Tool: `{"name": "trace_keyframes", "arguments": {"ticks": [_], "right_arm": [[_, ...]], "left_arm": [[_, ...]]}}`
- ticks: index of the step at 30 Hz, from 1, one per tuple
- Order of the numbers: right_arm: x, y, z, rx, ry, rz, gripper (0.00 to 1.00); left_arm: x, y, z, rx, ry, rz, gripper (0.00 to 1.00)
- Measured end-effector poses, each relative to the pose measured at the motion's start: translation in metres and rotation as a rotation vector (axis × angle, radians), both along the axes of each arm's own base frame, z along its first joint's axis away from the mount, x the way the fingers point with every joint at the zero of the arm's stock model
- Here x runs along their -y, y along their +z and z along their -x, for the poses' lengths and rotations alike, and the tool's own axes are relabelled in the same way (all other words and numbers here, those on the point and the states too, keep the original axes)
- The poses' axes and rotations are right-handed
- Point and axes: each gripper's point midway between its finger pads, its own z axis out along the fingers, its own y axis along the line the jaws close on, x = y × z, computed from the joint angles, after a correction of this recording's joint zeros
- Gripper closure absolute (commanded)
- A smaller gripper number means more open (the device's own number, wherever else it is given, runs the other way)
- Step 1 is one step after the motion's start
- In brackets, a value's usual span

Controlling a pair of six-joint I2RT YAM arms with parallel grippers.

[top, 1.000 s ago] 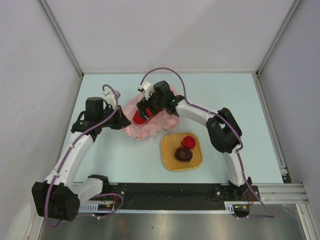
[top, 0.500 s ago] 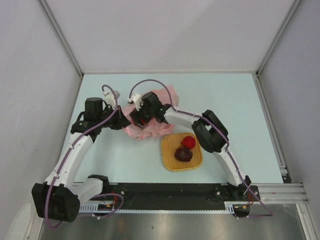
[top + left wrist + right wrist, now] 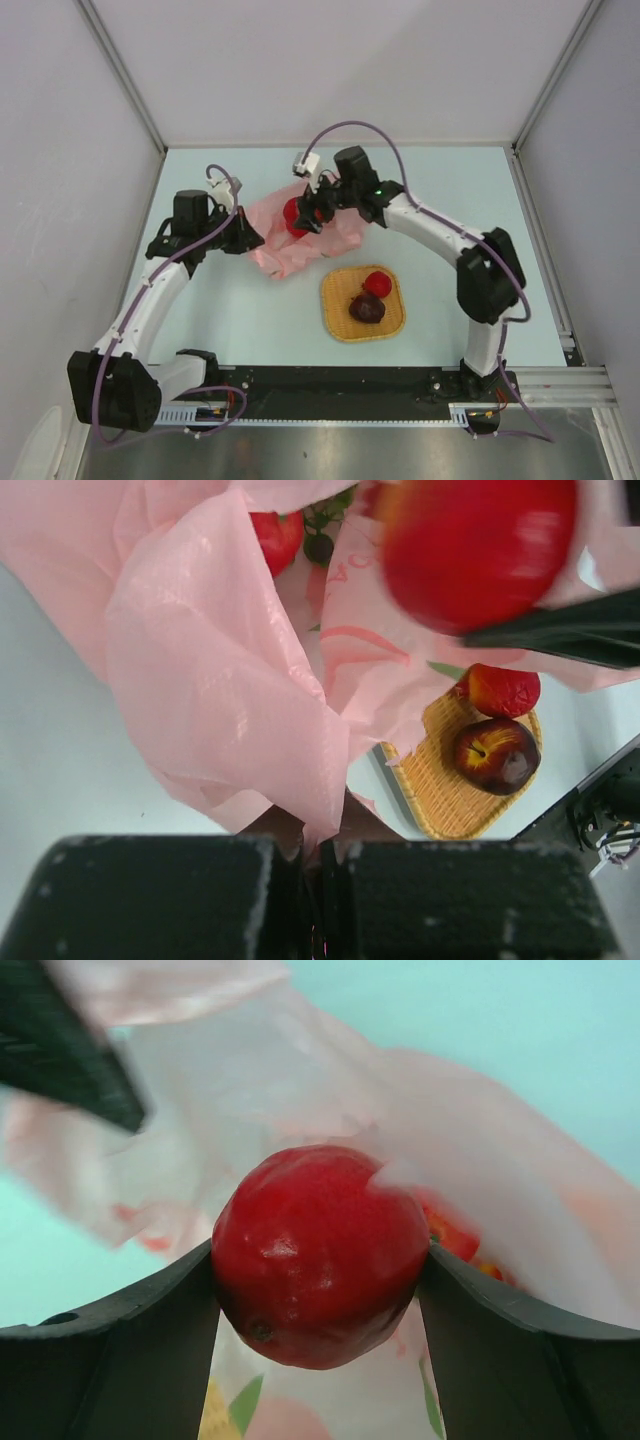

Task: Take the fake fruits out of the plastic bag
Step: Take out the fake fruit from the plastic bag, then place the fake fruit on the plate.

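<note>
My right gripper should move back and down next and release the red fruit in the basket's bare corner by the bag. That corner is below my gripper, nearer my base.
The pink plastic bag [image 3: 285,245] lies crumpled at mid-table; it also fills the left wrist view [image 3: 210,650]. My left gripper [image 3: 248,238] is shut on the bag's left edge, pinching a fold [image 3: 312,830]. My right gripper [image 3: 303,215] is shut on a red round fruit [image 3: 318,1255] and holds it over the bag; that fruit also shows in the top view [image 3: 296,216] and the left wrist view [image 3: 470,545]. Another red fruit [image 3: 277,535] sits inside the bag. A red fruit [image 3: 377,283] and a dark purple fruit [image 3: 366,307] lie in the woven basket [image 3: 340,310].
The woven orange-tan basket sits right of centre near the front, just below the bag. White walls enclose the pale blue table on three sides. The black base rail runs along the near edge.
My right gripper went down into the bag, then came up and to the right with a red fruit in it. The left gripper kept hold of the bag's edge.
</note>
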Motion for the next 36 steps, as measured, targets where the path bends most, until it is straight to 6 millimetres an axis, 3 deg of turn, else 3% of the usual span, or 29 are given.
{"name": "trace_keyframes", "arguments": {"ticks": [3,6,8,11,15,23,30,36], "right_arm": [[0.02,0.036,0.02,0.049,0.082,-0.034,0.35],[0.031,0.049,0.048,0.091,0.197,-0.016,0.38],[0.041,0.039,0.07,0.096,0.273,0.028,0.39],[0.061,0.003,0.1,0.053,0.366,0.122,0.42],[0.085,-0.037,0.121,-0.015,0.442,0.241,0.44],[0.094,-0.077,0.133,-0.061,0.514,0.364,0.44],[0.103,-0.122,0.113,-0.107,0.439,0.493,0.44],[0.11,-0.128,0.11,-0.124,0.422,0.517,0.42]], "left_arm": [[0.001,0.002,-0.005,0.007,0.0,0.001,1.0],[0.001,0.004,-0.009,0.016,0.001,0.002,1.0],[0.001,0.005,-0.01,0.023,0.002,0.003,1.0],[0.001,0.006,-0.012,0.032,0.004,0.005,1.0],[0.001,0.007,-0.013,0.035,0.007,0.01,1.0],[0.001,0.008,-0.015,0.04,0.011,0.011,1.0],[-0.002,0.008,-0.016,0.04,0.02,0.011,1.0],[-0.002,0.009,-0.017,0.045,0.021,0.012,1.0]]}}
